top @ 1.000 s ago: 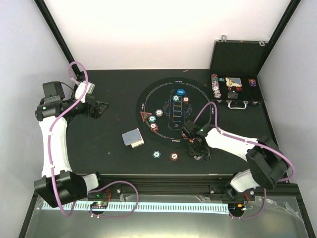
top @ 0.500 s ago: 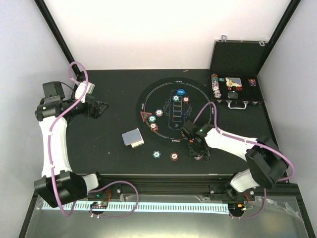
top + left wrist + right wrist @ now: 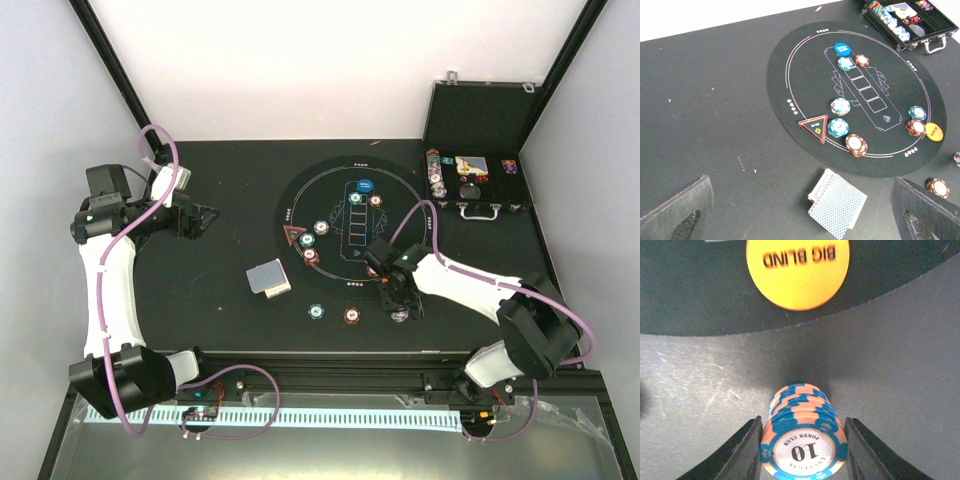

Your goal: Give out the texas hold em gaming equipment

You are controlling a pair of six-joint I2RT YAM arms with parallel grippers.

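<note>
My right gripper will next lift the chips it is holding, carry them outward, lower them and let go of them where the mat [image 3: 310,200] beside the blue button [image 3: 365,186] is bare toward the case.
In the right wrist view a stack of orange-and-blue poker chips [image 3: 802,430] marked 10 sits between my right gripper's [image 3: 804,452] fingers, both pads against its sides, just off the mat beside the orange BIG BLIND button [image 3: 797,267]. From above, the right gripper [image 3: 400,303] is at the mat's near right rim. The round black mat [image 3: 310,200] carries a blue button [image 3: 365,186], a red triangle [image 3: 293,238] and several chips [image 3: 311,255]. The card deck [image 3: 268,278] lies left of the mat. My left gripper [image 3: 205,217] hovers open, far left.
An open black case [image 3: 475,208] with more chips [image 3: 434,170] stands at the back right. Two loose chip stacks [image 3: 316,311] [image 3: 352,316] rest near the table's front edge. In the left wrist view the deck [image 3: 837,204] lies between the wide-spread fingers, below the mat [image 3: 805,75].
The right gripper's jaws have narrowed onto the chip stack and the gripper has shifted slightly toward the mat. The left arm has not moved.
</note>
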